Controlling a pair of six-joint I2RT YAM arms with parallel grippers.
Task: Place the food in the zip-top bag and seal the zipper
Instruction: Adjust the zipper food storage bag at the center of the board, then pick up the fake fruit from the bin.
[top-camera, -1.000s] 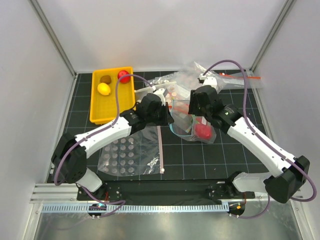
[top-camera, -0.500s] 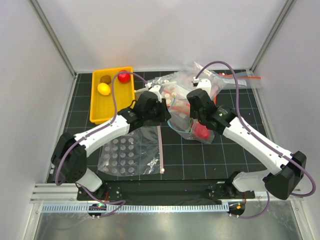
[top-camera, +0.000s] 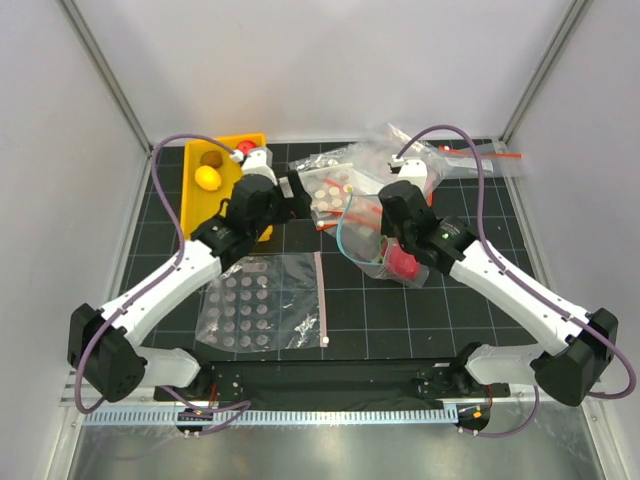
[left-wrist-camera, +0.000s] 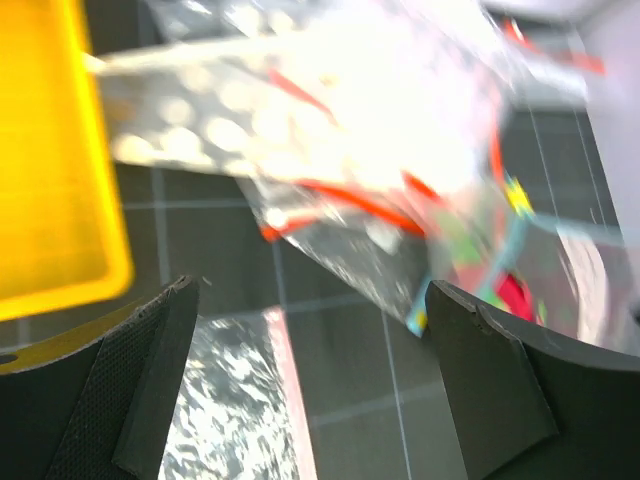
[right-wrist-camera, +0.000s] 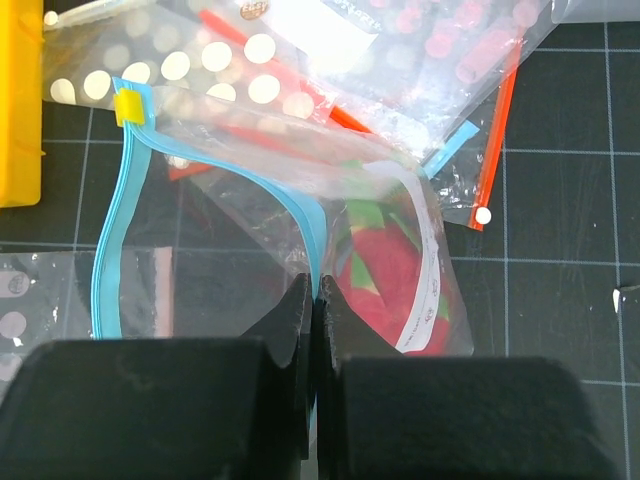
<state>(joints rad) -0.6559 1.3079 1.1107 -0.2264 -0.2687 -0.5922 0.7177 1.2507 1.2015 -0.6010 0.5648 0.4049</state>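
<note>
The still unbagged lemon lies below my left gripper, and to its left in the top view. That gripper will move over the tray (top-camera: 190, 225) and down around the lemon.
The clear zip-top bag (top-camera: 368, 245) lies mid-table with its mouth standing open. Its light-blue zipper (right-wrist-camera: 110, 230) loops round the mouth and carries a yellow slider (right-wrist-camera: 130, 105). The pink-red fruit with green leaves (right-wrist-camera: 385, 280) is inside the bag. My right gripper (right-wrist-camera: 315, 285) is shut on the zipper strip beside that fruit. My left gripper (top-camera: 292, 192) is open and holds nothing, next to the yellow tray (top-camera: 190, 225). The lemon (top-camera: 207, 177) and the kiwi (top-camera: 212, 158) lie in the tray. The red ball (top-camera: 243, 148) is partly hidden by my left arm.
A dotted bag with a pale pink strip (top-camera: 265, 305) lies flat at the near left. Several bags with red-orange strips (top-camera: 345, 180) are piled behind the clear bag, and more lie at the far right (top-camera: 470, 155). The side walls stand close.
My left gripper opened, let go of the bag's mouth and swung left toward the yellow tray. My right gripper closed on the blue zipper strip.
</note>
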